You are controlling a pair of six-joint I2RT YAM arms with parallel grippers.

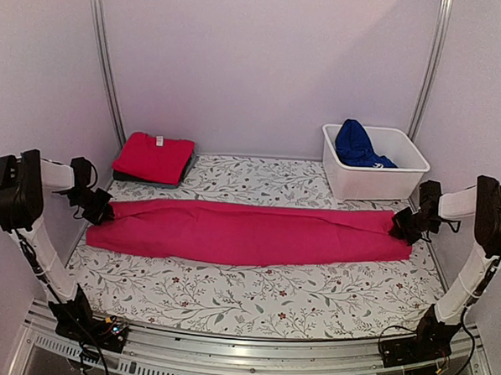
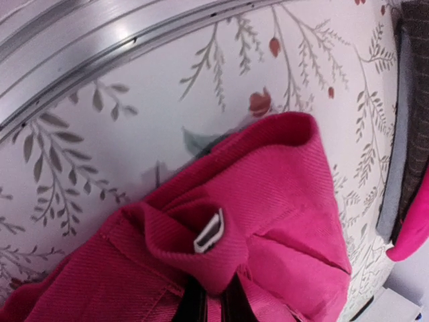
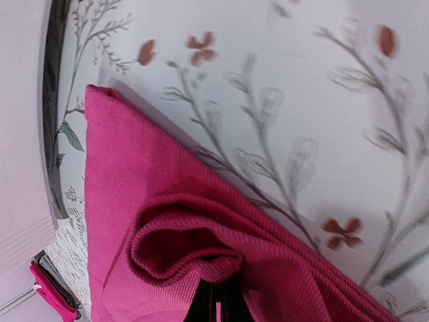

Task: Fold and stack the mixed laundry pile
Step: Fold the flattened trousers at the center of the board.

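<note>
My left gripper will next pull the garment's bunched end back toward the near metal bar and release it, as the bare floral cloth lies back from the gripper.
A magenta-pink garment [image 1: 248, 232] lies stretched in a long folded band across the floral cloth. My left gripper [image 1: 103, 214] is shut on its left end [image 2: 221, 221], where a white tag loop [image 2: 209, 232] shows in the bunched fabric. My right gripper [image 1: 399, 226] is shut on its right end [image 3: 194, 248], pinching a ribbed hem. A folded red tee [image 1: 154, 155] sits on a dark charcoal garment [image 1: 150, 180] at the back left. A royal blue garment [image 1: 358, 146] lies in the white tub [image 1: 377, 179].
The white tub stands at the back right on the floral cloth [image 1: 253, 297]. A metal rail [image 1: 250, 353] runs along the near edge. White walls close in both sides.
</note>
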